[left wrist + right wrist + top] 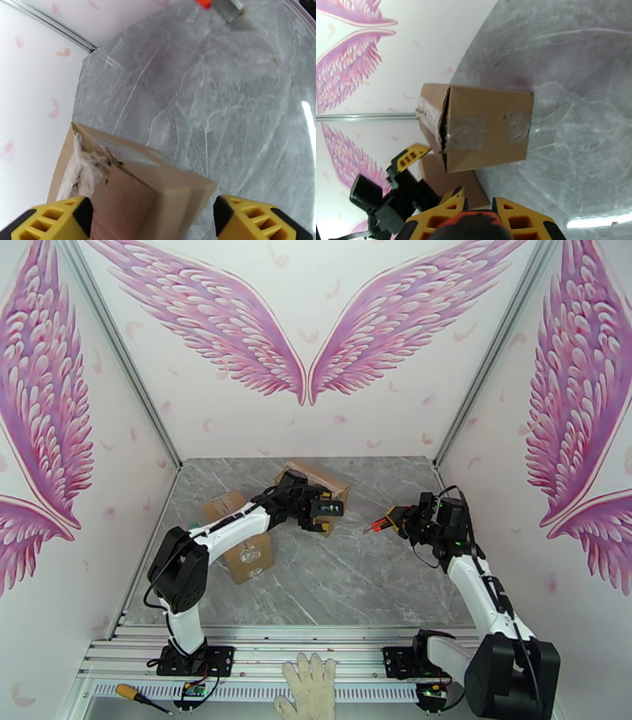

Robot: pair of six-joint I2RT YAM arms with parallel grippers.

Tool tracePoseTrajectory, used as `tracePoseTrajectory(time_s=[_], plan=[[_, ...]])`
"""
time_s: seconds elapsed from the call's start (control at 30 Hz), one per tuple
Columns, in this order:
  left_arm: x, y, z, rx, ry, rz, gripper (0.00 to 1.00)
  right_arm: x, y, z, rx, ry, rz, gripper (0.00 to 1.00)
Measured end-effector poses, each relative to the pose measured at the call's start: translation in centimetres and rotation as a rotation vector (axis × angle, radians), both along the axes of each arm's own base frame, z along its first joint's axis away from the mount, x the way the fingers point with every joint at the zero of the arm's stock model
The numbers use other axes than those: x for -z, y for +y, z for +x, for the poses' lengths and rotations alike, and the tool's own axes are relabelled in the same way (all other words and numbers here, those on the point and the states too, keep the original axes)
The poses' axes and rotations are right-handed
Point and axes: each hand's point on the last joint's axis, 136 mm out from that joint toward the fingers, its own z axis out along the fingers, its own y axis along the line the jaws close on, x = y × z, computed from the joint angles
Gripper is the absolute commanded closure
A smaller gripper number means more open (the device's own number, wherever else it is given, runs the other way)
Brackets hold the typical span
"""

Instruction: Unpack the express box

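Observation:
The robot's right gripper needs to lower the orange utility knife to the bare patch of grey table next and release it there, since that clear spot is below the gripper.
The express box, brown cardboard with clear tape, lies at the back middle of the grey table. Its taped end seam is split and torn. My left gripper hovers at its near side. It is open wide, with yellow fingers standing either side of the box's corner with gaps on both sides. To the right, my right gripper is shut on an orange utility knife whose blade points left toward the box. The knife handle sits between the right fingers.
A second cardboard box sits at the left under my left arm. A white glove and a yellow-handled screwdriver lie on the rail in front of the bases. Walls close the table at the back and both sides.

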Motion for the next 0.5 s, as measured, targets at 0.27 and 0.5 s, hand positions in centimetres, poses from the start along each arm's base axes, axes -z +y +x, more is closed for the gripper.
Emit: tracePoseTrajectory(time_s=[0.27,0.5], plan=[[-5.7,1.7,0.7,-0.247,0.053,-0.182,0.08,7.0,-4.4,3.3,0.059,0.128,-0.120,1.00],[-6.4,5.6,3.6,-0.627,0.237,-0.342,0.07,11.6,-6.2,5.3,0.064,0.211,-0.194,0.89]])
